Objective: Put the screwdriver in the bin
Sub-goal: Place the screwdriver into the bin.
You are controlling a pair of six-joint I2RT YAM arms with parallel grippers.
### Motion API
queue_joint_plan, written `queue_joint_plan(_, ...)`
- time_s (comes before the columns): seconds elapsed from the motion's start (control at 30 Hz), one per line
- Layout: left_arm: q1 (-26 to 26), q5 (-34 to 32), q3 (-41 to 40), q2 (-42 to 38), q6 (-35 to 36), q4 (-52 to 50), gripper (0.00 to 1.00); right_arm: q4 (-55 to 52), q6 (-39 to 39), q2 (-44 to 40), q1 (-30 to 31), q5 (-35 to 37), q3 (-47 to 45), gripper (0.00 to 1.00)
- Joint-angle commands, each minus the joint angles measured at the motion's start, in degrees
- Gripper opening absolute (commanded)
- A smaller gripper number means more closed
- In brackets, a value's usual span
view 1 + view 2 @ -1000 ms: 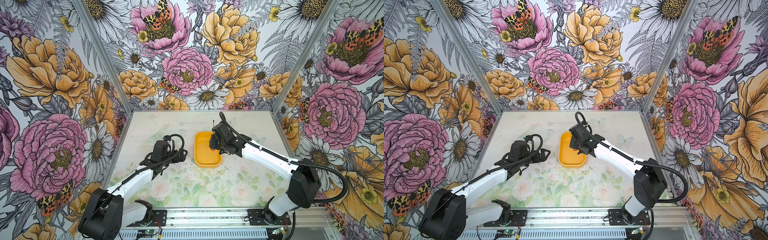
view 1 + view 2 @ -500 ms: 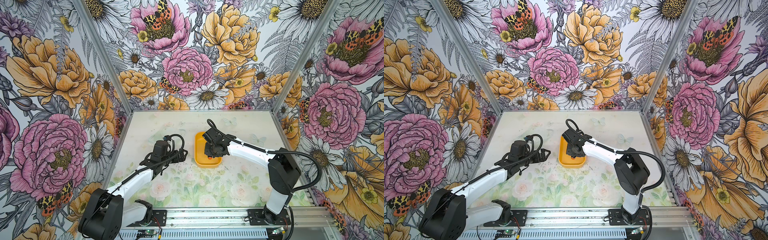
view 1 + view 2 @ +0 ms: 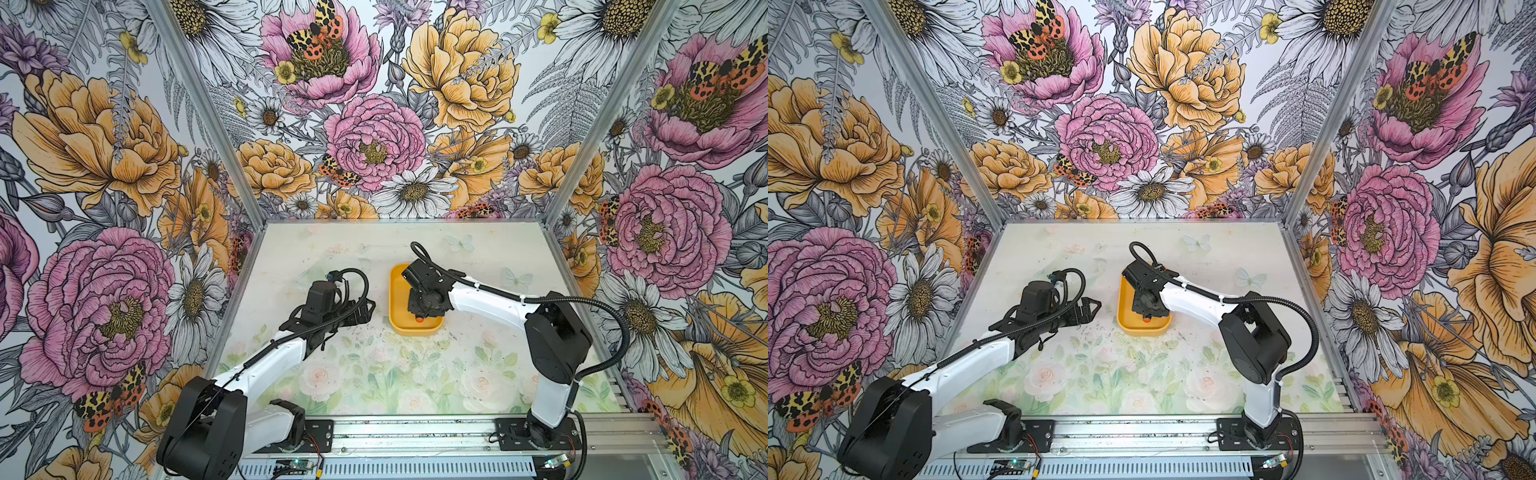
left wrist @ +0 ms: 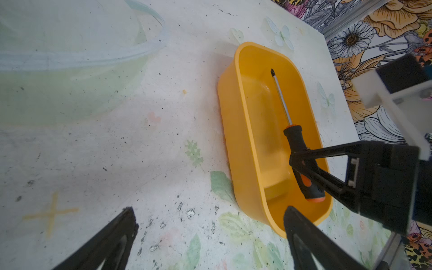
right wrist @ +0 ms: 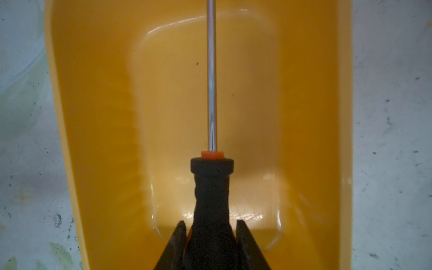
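My right gripper holds the black handle of the screwdriver (image 5: 211, 191), which already lies lengthwise between the bin's sides. It will go down toward the bin's bottom and let go of the handle there.
The yellow-orange bin (image 3: 398, 291) (image 3: 1124, 309) sits mid-table. My right gripper (image 3: 426, 306) (image 5: 211, 224) hangs low inside it, shut on the black handle of the screwdriver (image 5: 211, 191). In the left wrist view the screwdriver (image 4: 297, 143) lies along the bin (image 4: 245, 131), its tip near the far wall and its orange end cap over the near end. I cannot tell whether it touches the floor. Only the orange cap (image 3: 420, 319) shows in the top views. My left gripper (image 3: 368, 309) (image 4: 209, 210) stands open and empty just left of the bin.
A faint pale ring outline (image 4: 93, 58) lies on the floral mat beyond my left gripper, and a yellow cross mark (image 4: 50, 212) is near it. Flowered walls close in the table on three sides; a metal rail (image 3: 415, 436) runs along the front.
My right arm, already above the bin, has turned a little and come down, carrying the screwdriver with it. The left arm has stayed still.
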Motion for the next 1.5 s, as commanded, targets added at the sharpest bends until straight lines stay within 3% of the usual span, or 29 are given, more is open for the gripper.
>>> queue_joint_plan(0.0, 0.4, 0.8, -0.1, -1.1, 0.6, 0.6, 0.99, 0.4, 0.7, 1.3, 0.4, 0.5, 2.0, 0.0)
queue_joint_plan(0.77, 0.4, 0.6, -0.1, -0.7, 0.5, 0.3, 0.99, 0.4, -2.1, 7.1, 0.5, 1.3, 3.1, 0.0)
queue_joint_plan(1.3, 0.3, 0.6, -0.3, -1.5, 0.2, -0.4, 0.99, 0.3, -2.7, 6.9, 0.5, 1.5, 2.9, 0.38)
queue_joint_plan(1.47, 0.2, 0.7, -0.3, -1.6, 0.1, -0.3, 0.99, 0.3, -3.3, 6.9, 0.5, 1.2, 2.9, 0.44)
